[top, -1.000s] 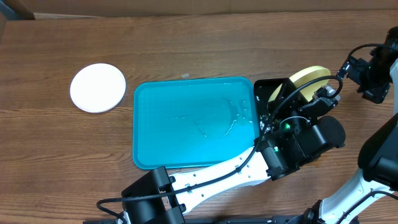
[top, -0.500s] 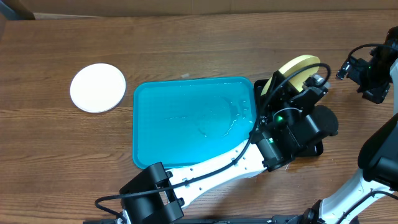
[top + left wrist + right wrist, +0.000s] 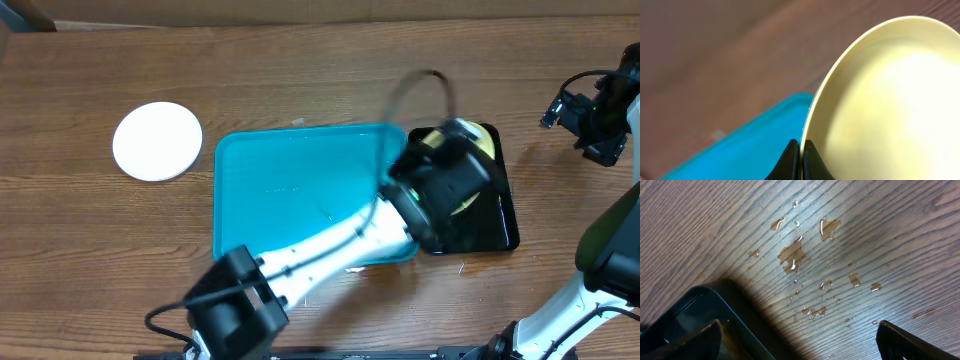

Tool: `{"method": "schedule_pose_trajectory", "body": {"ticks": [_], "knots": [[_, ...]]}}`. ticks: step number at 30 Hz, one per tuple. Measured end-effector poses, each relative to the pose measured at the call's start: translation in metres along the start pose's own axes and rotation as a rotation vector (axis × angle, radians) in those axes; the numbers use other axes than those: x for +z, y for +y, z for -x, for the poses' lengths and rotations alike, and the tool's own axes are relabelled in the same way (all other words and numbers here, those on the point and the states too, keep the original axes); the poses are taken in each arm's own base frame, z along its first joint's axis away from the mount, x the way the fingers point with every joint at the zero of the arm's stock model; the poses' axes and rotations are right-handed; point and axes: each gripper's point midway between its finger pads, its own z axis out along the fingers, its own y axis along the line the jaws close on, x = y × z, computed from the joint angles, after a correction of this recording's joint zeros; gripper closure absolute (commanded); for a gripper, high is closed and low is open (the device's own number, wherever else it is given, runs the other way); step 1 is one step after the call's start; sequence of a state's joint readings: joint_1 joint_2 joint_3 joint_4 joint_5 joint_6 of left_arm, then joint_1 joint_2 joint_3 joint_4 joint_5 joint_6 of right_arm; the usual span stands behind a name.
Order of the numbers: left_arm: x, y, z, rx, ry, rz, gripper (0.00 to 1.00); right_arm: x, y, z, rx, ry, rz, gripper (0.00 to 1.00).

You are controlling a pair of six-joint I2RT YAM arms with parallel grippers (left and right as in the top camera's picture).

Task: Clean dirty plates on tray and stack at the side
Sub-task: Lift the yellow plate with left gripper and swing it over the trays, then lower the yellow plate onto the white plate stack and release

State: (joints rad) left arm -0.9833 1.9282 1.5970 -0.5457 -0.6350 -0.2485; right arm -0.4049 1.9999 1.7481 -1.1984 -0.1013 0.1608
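My left gripper goes left in the overhead view next, then down, and releases its plate on top of the white plate (image 3: 157, 141), which already lies aside.
My left gripper (image 3: 801, 150) is shut on the rim of a pale yellow-green plate (image 3: 890, 100), which fills the right of the left wrist view and is held on edge. Seen from overhead, the left gripper (image 3: 435, 170) is motion-blurred at the right end of the turquoise tray (image 3: 280, 200), and the held plate (image 3: 482, 146) shows only in part behind it. A white plate (image 3: 157, 141) lies on the table left of the tray. My right gripper (image 3: 585, 118) hovers open at the far right, its jaws (image 3: 800, 340) wide over wet wood.
A narrow black tray (image 3: 495, 225) lies against the turquoise tray's right side, and its corner (image 3: 695, 312) shows in the right wrist view. Water drops (image 3: 795, 255) dot the wood beside it. The left arm crosses the tray's near right corner.
The left arm has swung the yellow-green plate from above the black tray leftward toward the turquoise tray's right end. The right arm has not moved.
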Motion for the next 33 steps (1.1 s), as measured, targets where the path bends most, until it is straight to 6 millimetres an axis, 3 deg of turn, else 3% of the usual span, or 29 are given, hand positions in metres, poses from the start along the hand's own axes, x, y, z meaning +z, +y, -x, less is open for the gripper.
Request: {"method": "schedule_pose_trajectory", "body": {"ticks": [6, 10, 13, 15, 20, 25, 28, 33], "knots": [[0.043, 0.069, -0.007, -0.341, 0.161, -0.178, 0.96, 0.0, 0.0, 0.0, 0.0, 0.0, 0.0, 0.0], [0.063, 0.143, -0.017, -0.569, 0.241, -0.268, 0.96, 0.0, 0.0, 0.0, 0.0, 0.001, 0.0, 0.0], [0.072, 0.203, -0.041, -0.705, 0.304, -0.242, 0.96, 0.0, 0.0, 0.0, 0.0, 0.0, 0.0, 0.0], [0.073, 0.245, -0.067, -0.799, 0.364, -0.195, 0.96, 0.0, 0.0, 0.0, 0.0, 0.001, 0.0, 0.0], [0.061, 0.342, -0.133, -1.023, 0.465, -0.047, 0.96, 0.0, 0.0, 0.0, 0.0, 0.001, 0.001, 0.0], [0.028, 0.44, -0.21, -1.244, 0.513, 0.177, 0.96, 0.0, 0.0, 0.0, 0.0, 0.0, 0.0, 0.0], [0.006, 0.483, -0.246, -1.346, 0.505, 0.286, 0.96, 0.0, 0.0, 0.0, 0.0, 0.0, 0.001, 0.0], [-0.027, 0.53, -0.292, -1.476, 0.479, 0.422, 0.96, 0.0, 0.0, 0.0, 0.0, 0.001, 0.003, 0.0]]}}
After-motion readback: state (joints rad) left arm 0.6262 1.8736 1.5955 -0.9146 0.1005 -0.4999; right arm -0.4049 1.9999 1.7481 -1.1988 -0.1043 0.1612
